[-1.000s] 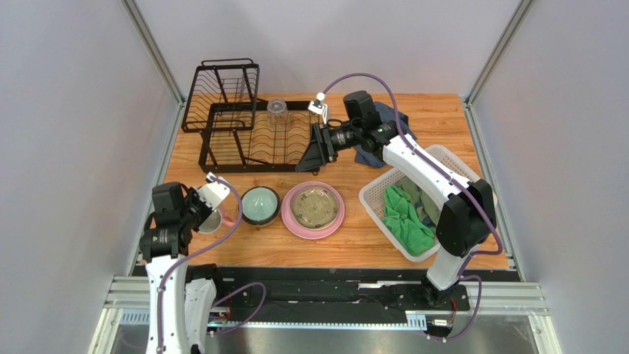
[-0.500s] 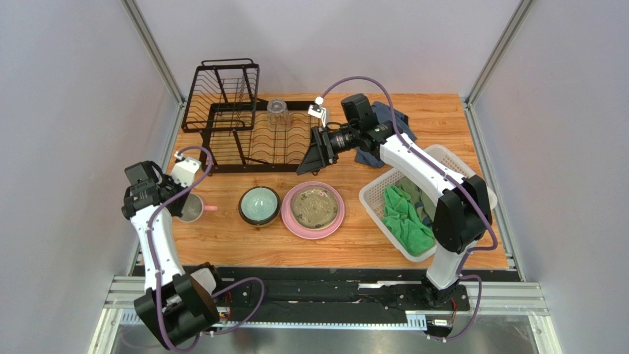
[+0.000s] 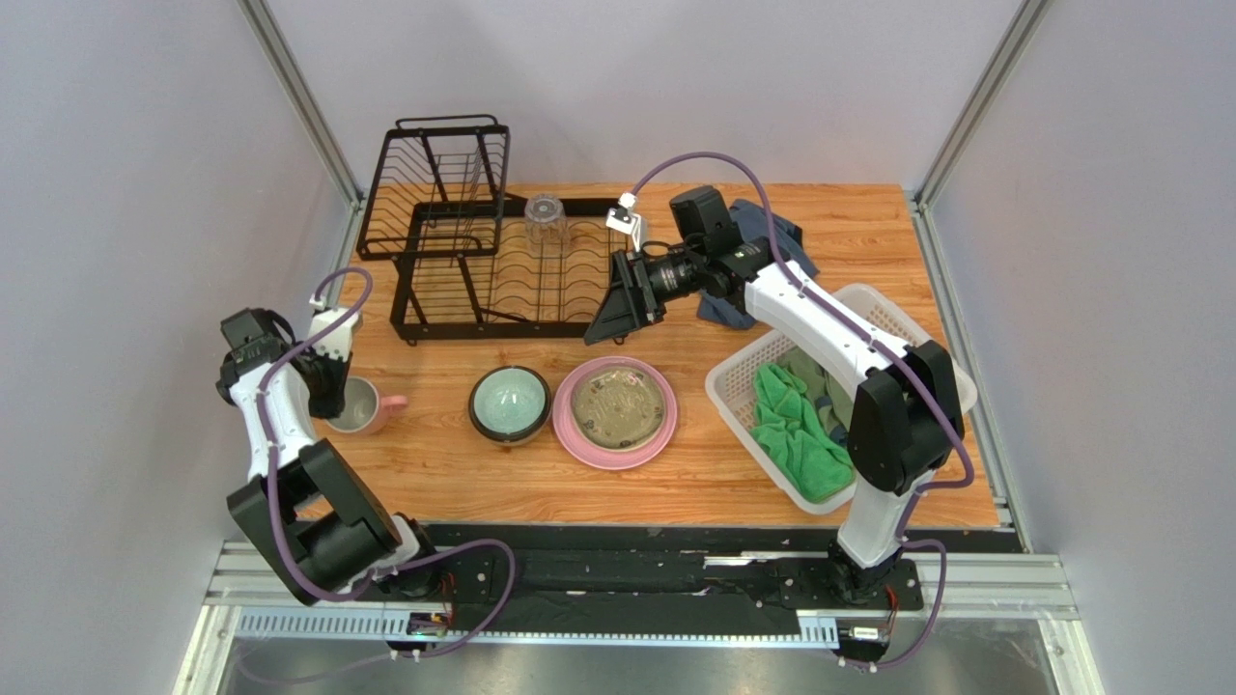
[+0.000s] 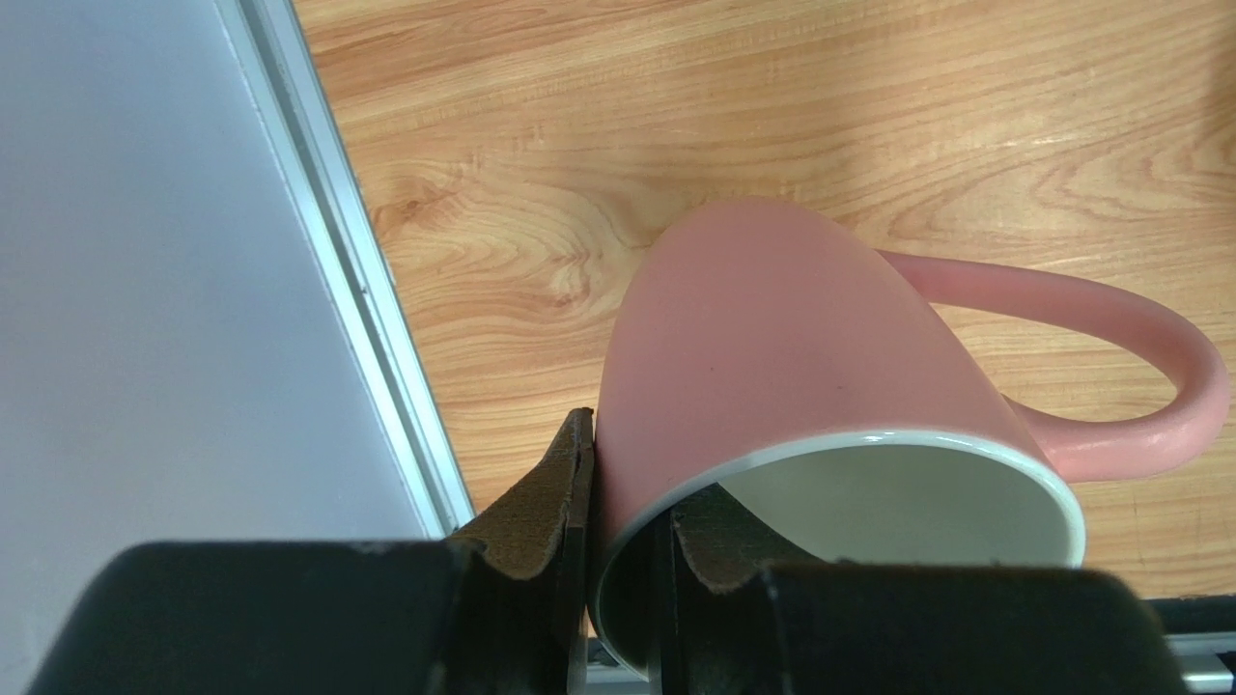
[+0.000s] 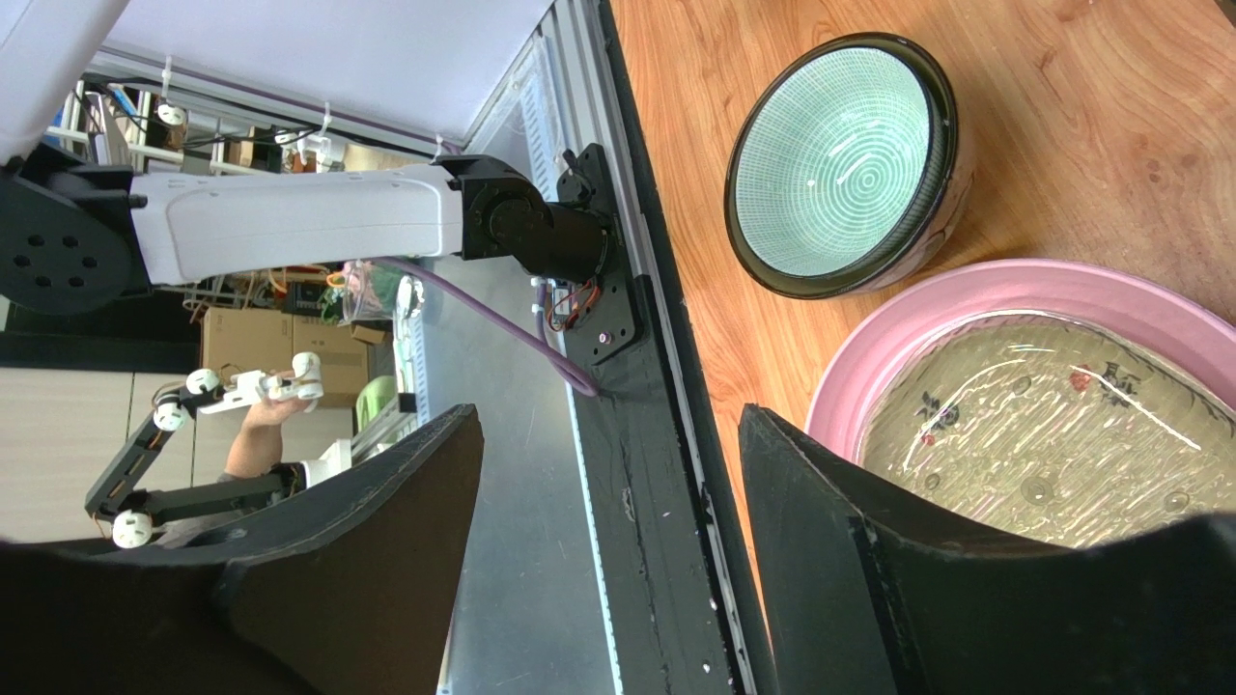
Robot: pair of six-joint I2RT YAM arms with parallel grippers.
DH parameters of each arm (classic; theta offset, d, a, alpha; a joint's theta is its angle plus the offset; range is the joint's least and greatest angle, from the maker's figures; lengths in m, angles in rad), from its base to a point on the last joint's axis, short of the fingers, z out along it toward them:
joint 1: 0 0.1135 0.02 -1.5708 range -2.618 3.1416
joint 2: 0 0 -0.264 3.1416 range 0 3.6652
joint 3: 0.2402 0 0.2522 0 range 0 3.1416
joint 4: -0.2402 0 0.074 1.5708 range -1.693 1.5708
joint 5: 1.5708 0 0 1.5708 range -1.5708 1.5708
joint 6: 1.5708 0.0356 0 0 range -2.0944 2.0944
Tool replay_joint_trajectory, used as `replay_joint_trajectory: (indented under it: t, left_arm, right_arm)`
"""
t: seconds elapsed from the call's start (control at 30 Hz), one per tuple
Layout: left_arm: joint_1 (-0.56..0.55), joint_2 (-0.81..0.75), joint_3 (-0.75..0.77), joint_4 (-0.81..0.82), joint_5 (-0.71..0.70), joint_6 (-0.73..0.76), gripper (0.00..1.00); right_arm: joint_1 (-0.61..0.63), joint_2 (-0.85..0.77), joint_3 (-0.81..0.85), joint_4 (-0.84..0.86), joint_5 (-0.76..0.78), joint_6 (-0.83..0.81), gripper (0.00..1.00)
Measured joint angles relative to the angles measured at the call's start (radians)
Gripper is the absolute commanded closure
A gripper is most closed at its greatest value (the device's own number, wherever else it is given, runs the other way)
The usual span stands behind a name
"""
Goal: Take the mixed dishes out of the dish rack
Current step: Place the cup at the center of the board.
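The pink mug comes down next with my left gripper onto the bare tabletop just below that gripper. The mug's rim then comes free, clear of other dishes.
My left gripper is shut on the rim of the pink mug, one finger outside the wall and one inside. The mug is low at the table's left edge, its handle pointing right. A clear glass tumbler stands in the black dish rack. My right gripper hangs open and empty by the rack's right front corner. In front of the rack are the teal bowl and the pink plate, which holds a tan-olive dish.
A white lattice basket with green cloth stands at the right. A dark blue cloth lies behind the right arm. The metal frame rail and wall run close along the mug's left side.
My left arm has swung left and away from the teal bowl, carrying the mug to the table's left edge. The right arm has barely moved.
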Motion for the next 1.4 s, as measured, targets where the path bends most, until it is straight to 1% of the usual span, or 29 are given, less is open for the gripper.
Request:
replay_joint_trajectory:
  t: [0.37,0.43,0.47,0.53,0.57,0.7,0.83,0.9,1.0,1.23,1.4]
  left_arm:
    - [0.007,0.15,0.037,0.027,-0.007,-0.023,0.99]
    - [0.007,0.163,0.048,0.028,-0.007,-0.024,0.96]
    - [0.007,0.169,0.053,0.027,-0.007,-0.024,0.91]
    - [0.007,0.175,0.06,0.028,-0.007,-0.024,0.87]
    - [0.007,0.178,0.062,0.027,-0.007,-0.024,0.82]
    - [0.007,0.186,0.068,0.017,-0.007,-0.022,0.73]
    - [0.007,0.188,0.072,-0.003,-0.003,-0.016,0.68]
    - [0.007,0.188,0.077,-0.004,-0.002,-0.014,0.67]
    - [0.007,0.188,0.078,-0.006,-0.002,-0.01,0.63]
    - [0.007,0.188,0.09,-0.016,0.002,-0.007,0.52]
    - [0.007,0.188,0.113,-0.022,0.015,-0.008,0.49]
  right_arm:
    - [0.0,0.002,0.007,-0.01,0.0,-0.011,0.32]
    - [0.0,0.005,0.012,-0.013,0.0,-0.014,0.32]
    - [0.0,0.007,0.014,-0.014,0.0,-0.014,0.32]
    - [0.0,0.013,0.018,-0.015,0.001,-0.016,0.32]
    - [0.0,0.015,0.018,-0.016,0.001,-0.018,0.32]
    - [0.0,0.029,0.025,-0.021,0.001,-0.019,0.32]
    - [0.0,0.039,0.032,-0.021,0.001,-0.021,0.32]
    - [0.0,0.043,0.032,-0.022,0.001,-0.021,0.32]
    - [0.0,0.046,0.032,-0.024,0.001,-0.021,0.32]
    - [0.0,0.046,0.032,-0.025,0.001,-0.022,0.32]
    - [0.0,0.046,0.032,-0.026,0.001,-0.026,0.32]
